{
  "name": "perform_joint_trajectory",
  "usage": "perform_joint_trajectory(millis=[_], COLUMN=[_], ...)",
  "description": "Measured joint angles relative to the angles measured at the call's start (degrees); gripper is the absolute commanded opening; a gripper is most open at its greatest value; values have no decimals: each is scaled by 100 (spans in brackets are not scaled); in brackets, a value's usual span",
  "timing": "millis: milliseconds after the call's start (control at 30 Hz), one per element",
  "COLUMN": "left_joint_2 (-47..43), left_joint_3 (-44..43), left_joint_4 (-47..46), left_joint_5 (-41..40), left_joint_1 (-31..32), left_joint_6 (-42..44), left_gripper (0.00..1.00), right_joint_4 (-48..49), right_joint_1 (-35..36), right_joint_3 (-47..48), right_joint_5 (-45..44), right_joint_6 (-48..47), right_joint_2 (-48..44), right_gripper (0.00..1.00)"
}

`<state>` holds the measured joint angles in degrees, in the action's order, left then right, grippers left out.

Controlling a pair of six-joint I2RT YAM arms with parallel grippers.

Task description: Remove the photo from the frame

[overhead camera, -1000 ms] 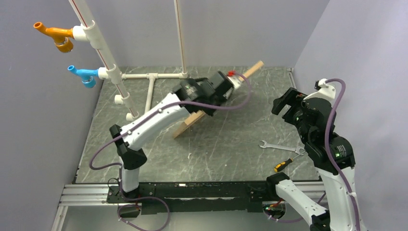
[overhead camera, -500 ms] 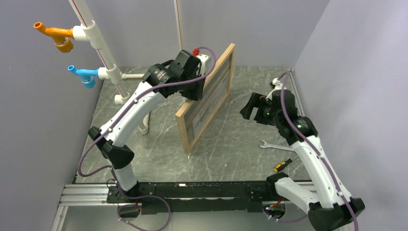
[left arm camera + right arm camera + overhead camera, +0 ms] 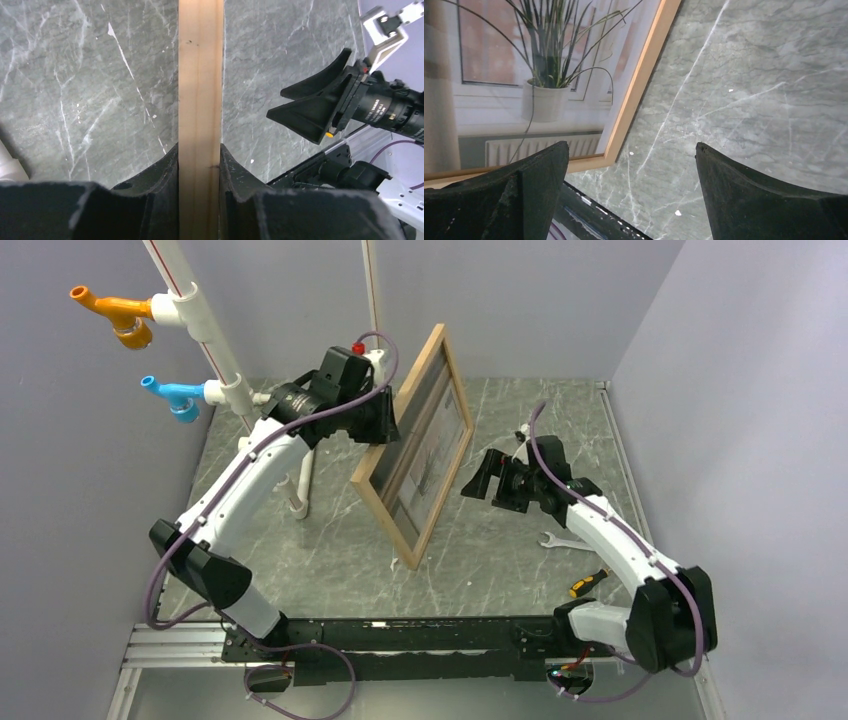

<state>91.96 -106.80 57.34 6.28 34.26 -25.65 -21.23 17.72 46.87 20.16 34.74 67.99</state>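
My left gripper lowers the tilted frame flat onto the bare tabletop below and to the gripper's left in the top view next, then releases it.
The light-wood frame [image 3: 383, 523] stands on edge on the table, tilted, its front facing right. The photo [image 3: 425, 460] of a potted spiky plant sits inside it. My left gripper [image 3: 388, 425] is shut on the frame's upper left moulding; in the left wrist view both jaws of the left gripper [image 3: 200, 150] press the wood strip of the frame [image 3: 200, 75]. My right gripper [image 3: 474, 482] hangs open just right of the photo's front, touching nothing. The right wrist view shows the photo [image 3: 524, 75], the frame's corner [image 3: 644, 75] and the open right gripper [image 3: 631, 150].
A white pipe structure [image 3: 240, 390] with an orange fitting [image 3: 115, 315] and a blue fitting [image 3: 172, 395] stands at the left and back. A wrench [image 3: 565, 543] and a screwdriver [image 3: 588, 582] lie at the right, under the right arm.
My left arm has tilted and turned the standing frame and drawn it left. My right arm has swung down toward the photo's front, jaws staying open.
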Motion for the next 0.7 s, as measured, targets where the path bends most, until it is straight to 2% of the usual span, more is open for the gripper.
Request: perform_joint_trajectory(millis=[433, 700], left_joint_2=[-1154, -1676], left_joint_3=[2337, 3436], left_joint_4=[-1812, -2590], left_joint_5=[573, 463], left_joint_1=[-828, -990], left_joint_6=[-417, -514], left_gripper=[0, 0], right_joint_4=[1231, 1786], right_joint_1=[-4, -4], right_joint_3=[-345, -645], right_joint_5=[494, 699], right_joint_6=[103, 251], right_joint_2=[951, 1803], right_gripper=[78, 83])
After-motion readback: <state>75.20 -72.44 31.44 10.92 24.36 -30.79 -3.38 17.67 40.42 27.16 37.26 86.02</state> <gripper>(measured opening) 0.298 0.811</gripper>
